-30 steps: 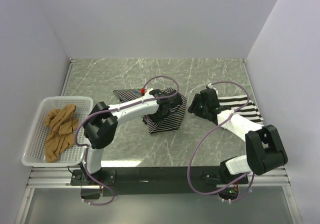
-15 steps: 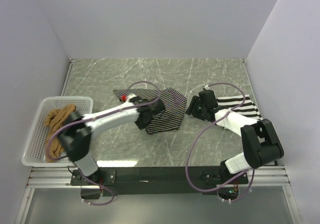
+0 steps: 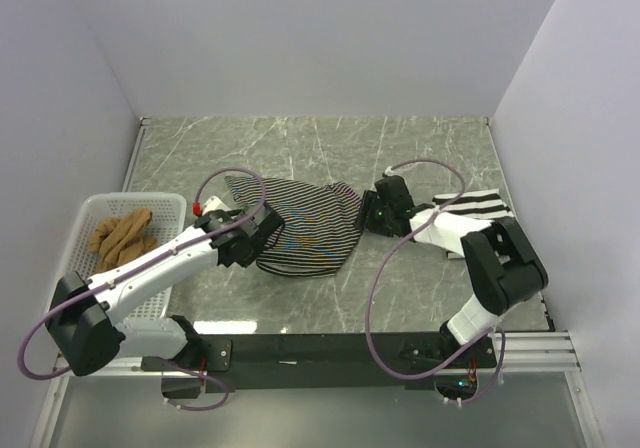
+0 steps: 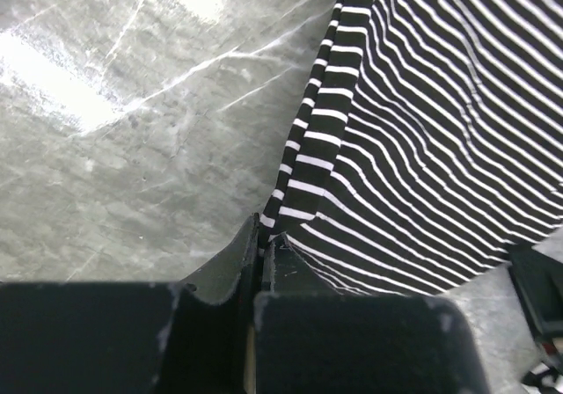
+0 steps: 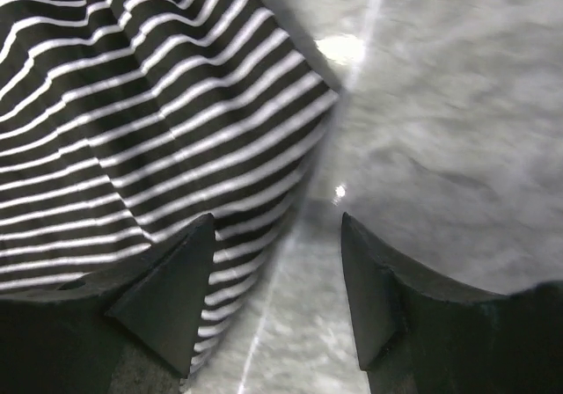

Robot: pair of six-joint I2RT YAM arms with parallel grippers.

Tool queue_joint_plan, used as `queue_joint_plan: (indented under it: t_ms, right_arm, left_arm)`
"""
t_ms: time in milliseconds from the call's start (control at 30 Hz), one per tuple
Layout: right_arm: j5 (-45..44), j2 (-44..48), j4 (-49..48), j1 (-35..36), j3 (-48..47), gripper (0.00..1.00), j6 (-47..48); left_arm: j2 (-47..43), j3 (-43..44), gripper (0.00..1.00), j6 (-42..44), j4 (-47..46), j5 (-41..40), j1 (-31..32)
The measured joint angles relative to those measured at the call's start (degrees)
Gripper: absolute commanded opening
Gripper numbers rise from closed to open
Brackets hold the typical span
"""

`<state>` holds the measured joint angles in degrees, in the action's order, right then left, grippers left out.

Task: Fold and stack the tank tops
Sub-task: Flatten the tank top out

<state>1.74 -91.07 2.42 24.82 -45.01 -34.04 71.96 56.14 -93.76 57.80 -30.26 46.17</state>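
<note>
My left gripper needs to rise, then come back and down onto the bare near tabletop and release, because the thin-striped tank top lies crooked and rippled.
The thin-striped tank top (image 3: 305,230) lies spread in the middle of the table. My left gripper (image 3: 262,240) is shut on its left edge; in the left wrist view the jaws (image 4: 264,236) pinch the hem of the striped cloth (image 4: 422,121). My right gripper (image 3: 367,211) is open at the top's right edge. In the right wrist view its gap (image 5: 274,236) is over the striped cloth's edge and bare table, the left finger over the striped cloth (image 5: 132,104). The wide-striped tank top (image 3: 482,204) lies by the right arm. The tan tank top (image 3: 120,243) lies bunched in the basket.
The white mesh basket (image 3: 68,268) stands at the table's left edge. Purple cables loop over both arms. Walls close in the table at the back and on both sides.
My left gripper shut on the thin-striped top and pulled its edge leftward, spreading the cloth wider. My right gripper moved left, across bare table, to the thin-striped top's right edge.
</note>
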Motion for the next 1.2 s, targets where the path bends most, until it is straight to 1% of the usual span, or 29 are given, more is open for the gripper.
queue_joint_plan:
  t_ms: [67,100,133,167,200,333,400,467,533,600,667,733,800,867,967,1067,1167,1200]
  right_arm:
    - [-0.7,-2.3,0.0,1.1,-1.6,0.56,-0.2]
    - [-1.2,-3.5,0.1,1.7,-2.6,0.43,-0.4]
    - [-1.8,-4.4,0.2,2.3,-3.7,0.33,-0.3]
    - [-2.4,-5.1,0.2,2.7,-4.5,0.19,-0.6]
    - [-2.8,-5.6,0.3,3.0,-4.8,0.0,-0.6]
    - [-5.6,-3.8,4.1,3.5,-4.8,0.0,-1.3]
    - [-6.9,0.5,7.7,3.3,-5.0,0.0,-1.2]
    - [-8.0,7.3,12.4,3.1,-6.7,0.0,-0.7]
    - [-9.1,14.7,16.4,3.0,-11.3,0.0,-0.1]
    - [-9.6,20.2,19.0,3.0,-17.5,0.0,0.7]
    - [-9.8,23.6,20.2,2.9,-25.4,0.0,1.8]
    - [-9.8,24.0,21.1,2.9,-33.5,0.0,3.3]
    - [-9.3,21.7,21.8,2.4,-40.6,0.0,4.8]
    - [-7.6,18.6,21.5,0.7,-46.0,0.0,6.0]
    - [-4.2,10.4,21.8,-3.4,-55.1,0.0,7.5]
    - [-1.2,-0.4,22.5,-7.1,-65.3,0.0,8.4]
    - [1.3,-11.0,26.3,-10.4,-76.8,0.0,9.1]
    - [2.0,-14.3,28.6,-11.1,-81.4,0.0,9.4]
  left_arm:
    - [-1.0,0.0,0.01,0.1,0.0,-0.4,-0.1]
    - [-1.4,0.0,0.01,0.3,0.0,-0.6,-0.2]
    - [-1.8,0.1,0.01,0.6,0.0,-0.8,-0.3]
    - [-2.1,0.3,0.01,1.2,0.0,-1.1,-0.3]
    - [-2.3,0.6,0.01,1.6,0.1,-1.2,-0.4]
    - [-4.0,3.5,0.0,6.1,-1.1,-2.0,-0.6]
    - [-5.8,6.2,0.01,10.1,-3.0,-2.5,-0.6]
    - [-8.0,9.3,0.01,14.0,-5.2,-2.9,-0.6]
    - [-10.8,12.7,0.01,18.2,-8.2,-3.4,-0.6]
    - [-13.2,15.8,0.01,21.4,-11.0,-4.5,-0.7]
    - [-15.2,19.0,0.01,24.8,-14.4,-5.8,-1.4]
    - [-15.5,21.1,0.01,27.7,-18.3,-5.6,-4.1]
    - [-14.5,23.1,0.01,30.4,-23.6,-4.4,-8.4]
    - [-11.5,24.8,0.01,32.6,-30.0,-1.2,-13.9]
    - [-2.8,29.3,0.0,34.8,-38.6,5.1,-20.7]
    - [11.8,40.1,0.01,36.7,-45.5,13.9,-25.4]
    - [26.3,54.5,0.01,38.9,-47.9,21.0,-27.3]
    - [29.6,58.5,0.01,39.7,-47.2,22.7,-27.6]
